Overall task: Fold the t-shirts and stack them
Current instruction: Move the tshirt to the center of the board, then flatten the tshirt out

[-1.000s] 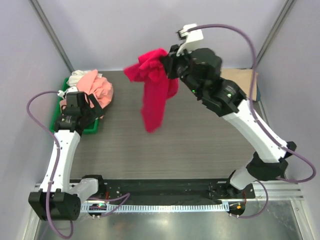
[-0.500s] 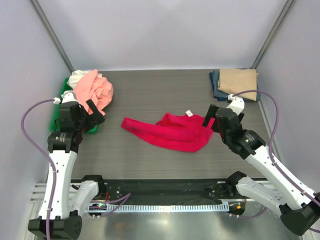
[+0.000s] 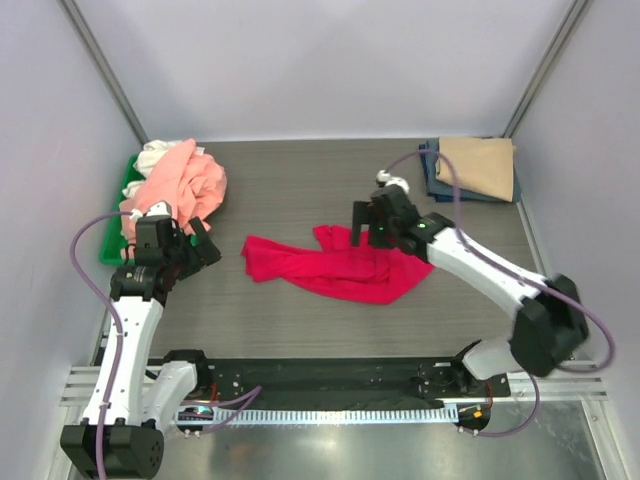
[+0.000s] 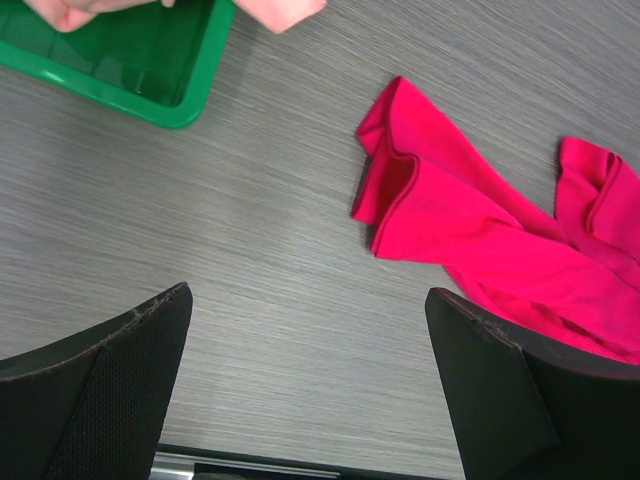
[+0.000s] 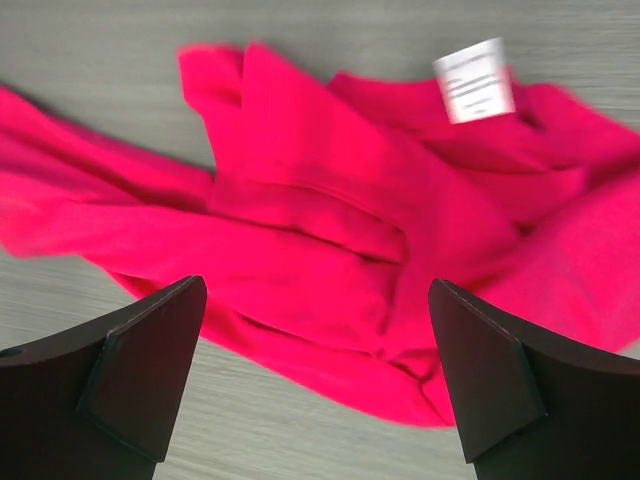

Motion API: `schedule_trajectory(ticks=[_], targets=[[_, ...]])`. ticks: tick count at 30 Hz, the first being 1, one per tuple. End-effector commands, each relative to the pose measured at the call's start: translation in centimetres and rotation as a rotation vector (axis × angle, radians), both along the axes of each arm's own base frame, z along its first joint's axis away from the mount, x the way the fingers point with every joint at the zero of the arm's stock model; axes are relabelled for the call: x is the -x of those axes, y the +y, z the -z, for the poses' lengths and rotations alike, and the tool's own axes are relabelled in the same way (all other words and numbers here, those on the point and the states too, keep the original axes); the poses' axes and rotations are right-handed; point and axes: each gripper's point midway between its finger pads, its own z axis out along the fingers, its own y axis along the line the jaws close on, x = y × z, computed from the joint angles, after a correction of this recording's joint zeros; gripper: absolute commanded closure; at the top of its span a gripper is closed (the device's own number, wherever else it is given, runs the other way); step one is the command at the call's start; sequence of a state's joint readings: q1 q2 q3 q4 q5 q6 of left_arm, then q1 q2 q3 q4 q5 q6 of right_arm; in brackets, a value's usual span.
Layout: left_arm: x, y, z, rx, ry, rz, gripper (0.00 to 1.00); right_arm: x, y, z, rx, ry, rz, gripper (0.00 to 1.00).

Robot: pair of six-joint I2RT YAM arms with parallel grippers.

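Observation:
The shirt's raised end point(image 3: 325, 238) point(image 5: 226, 88) sticks out past the crumpled cloth, so I need to bring my right gripper down and to the left in the top view onto it next.
A crimson-red t-shirt point(image 3: 335, 268) lies crumpled and spread sideways in the middle of the table. Its white label point(image 5: 475, 80) faces up in the right wrist view. My right gripper point(image 3: 366, 222) hovers open just over the shirt's upper edge, with red cloth point(image 5: 330, 230) below its jaws point(image 5: 317, 283) and nothing between them. My left gripper point(image 3: 203, 243) is open over bare table, left of the shirt's left end point(image 4: 400, 190), and holds nothing point(image 4: 308, 293). A salmon-pink t-shirt point(image 3: 188, 178) and a white one point(image 3: 153, 155) are heaped at the back left. A folded tan t-shirt point(image 3: 480, 165) rests on a navy one point(image 3: 432, 172).
A green plastic tray point(image 3: 110, 248) sits at the left edge under the pink and white heap; its corner point(image 4: 150, 80) shows in the left wrist view. The folded stack is at the back right corner. Grey walls close in the table on three sides.
The right gripper held the red shirt high above the table, then let it go and opened. The shirt now lies on the table. The right gripper came back over it; the left moved slightly right.

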State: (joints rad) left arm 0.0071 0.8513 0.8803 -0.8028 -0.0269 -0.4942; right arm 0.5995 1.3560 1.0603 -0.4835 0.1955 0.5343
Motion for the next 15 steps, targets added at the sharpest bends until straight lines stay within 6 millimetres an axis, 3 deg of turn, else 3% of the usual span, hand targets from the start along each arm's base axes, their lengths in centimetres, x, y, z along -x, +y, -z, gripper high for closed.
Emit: schedule_trajectory(ticks=[1, 2, 4, 5, 8, 15], targets=[[-1.0, -1.1, -0.7, 0.036, -0.046, 0.062, 0.00, -1.8, 4.3, 0.8, 0.028, 0.004, -0.157, 0.00], [-1.1, -1.1, -0.6, 0.035, -0.043, 0.063, 0.01, -2.7, 5.3, 0.4, 0.032, -0.007, -0.168, 0.01], [-1.2, -1.2, -0.5, 0.037, -0.035, 0.065, 0.01, -3.9, 6.2, 2.8, 0.088, 0.029, -0.193, 0.01], [-1.2, -1.2, -0.6, 0.040, -0.038, 0.069, 0.01, -5.0, 6.7, 2.3, 0.094, 0.010, -0.195, 0.01], [-1.2, -1.2, -0.5, 0.041, -0.040, 0.068, 0.01, -6.7, 7.9, 3.8, 0.133, 0.022, -0.225, 0.02], [-1.2, -1.4, -0.5, 0.047, -0.043, 0.076, 0.01, -8.5, 8.8, 6.9, 0.213, 0.072, -0.244, 0.11]])
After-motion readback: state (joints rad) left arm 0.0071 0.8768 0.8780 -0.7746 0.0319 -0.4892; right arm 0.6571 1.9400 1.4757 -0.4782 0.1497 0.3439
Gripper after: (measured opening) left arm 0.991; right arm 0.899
